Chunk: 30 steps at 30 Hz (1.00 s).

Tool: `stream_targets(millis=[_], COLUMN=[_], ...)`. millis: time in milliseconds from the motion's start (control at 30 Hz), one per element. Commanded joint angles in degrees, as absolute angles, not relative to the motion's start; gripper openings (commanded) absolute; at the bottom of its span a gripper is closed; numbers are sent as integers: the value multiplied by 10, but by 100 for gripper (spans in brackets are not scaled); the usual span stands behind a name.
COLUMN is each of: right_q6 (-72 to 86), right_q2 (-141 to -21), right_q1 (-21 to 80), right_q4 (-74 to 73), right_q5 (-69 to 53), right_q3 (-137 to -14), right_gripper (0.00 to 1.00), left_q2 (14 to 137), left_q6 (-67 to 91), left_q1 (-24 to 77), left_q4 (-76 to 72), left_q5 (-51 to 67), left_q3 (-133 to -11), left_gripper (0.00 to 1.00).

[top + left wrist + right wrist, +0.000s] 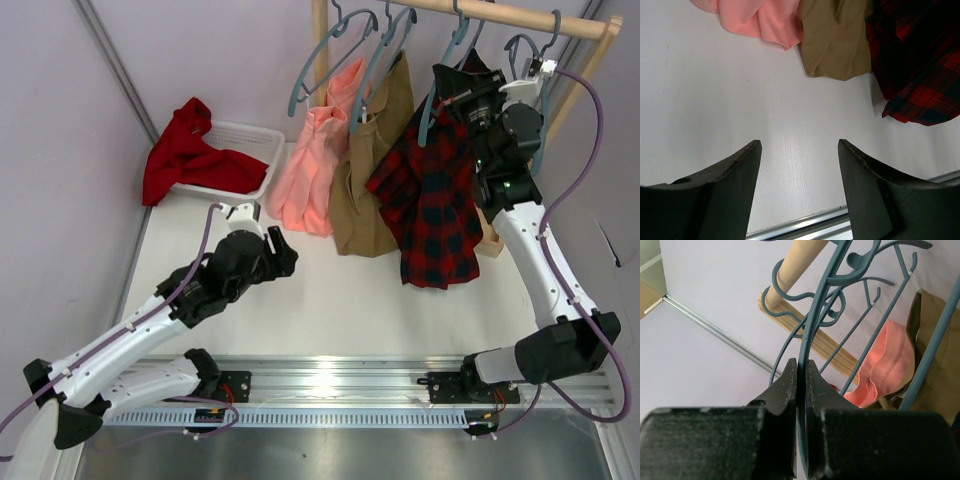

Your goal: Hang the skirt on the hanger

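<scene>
The skirt already hangs from the hanger on the wooden bar [500, 15]. My right gripper should move slightly toward the tan garment and open to let go of the hanger's thin bar.
The red-and-black tartan skirt [430, 200] hangs from a blue-grey hanger [436, 92] at the right of the wooden rail [500, 15], its hem hanging clear above the table. My right gripper [470, 100] is up at that hanger, shut on its thin plastic arm [815, 315]; in the right wrist view the jaws [801, 362] pinch the sloping arm away from the hook. My left gripper [283, 248] hovers low over the white table, open and empty [799, 145], with the skirt's hem [920, 75] ahead of it to the right.
A pink garment [310, 165] and a tan garment [375, 160] hang left of the skirt. Several bare hangers [330, 60] share the rail. A white basket [250, 135] at back left holds a plain red cloth [185, 150].
</scene>
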State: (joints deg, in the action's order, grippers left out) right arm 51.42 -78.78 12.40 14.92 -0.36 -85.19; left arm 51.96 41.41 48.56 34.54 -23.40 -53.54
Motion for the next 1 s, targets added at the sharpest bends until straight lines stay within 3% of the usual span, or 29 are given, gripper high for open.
stream_targets(millis=[0,700,900,967], right_q6=[511,483,454,442], right_q2=[-789,-795,-773,-773], right_q1=[119,124,125,125], right_q4=[250,177,110,88], right_q5=[-12,28,56,53], right_q3=[-907,-875,-879,-890], right_gripper=[0,1,13,32], left_q2=[504,508,503,500], left_q6=[424,408,402,398], left_q1=[478,454,447,446], left_q4=[343,340,344,344], left_q5=[-250,-232,-229,-227], left_q3=[-533,-536,-544,-547], left_gripper=[68,70,70,70])
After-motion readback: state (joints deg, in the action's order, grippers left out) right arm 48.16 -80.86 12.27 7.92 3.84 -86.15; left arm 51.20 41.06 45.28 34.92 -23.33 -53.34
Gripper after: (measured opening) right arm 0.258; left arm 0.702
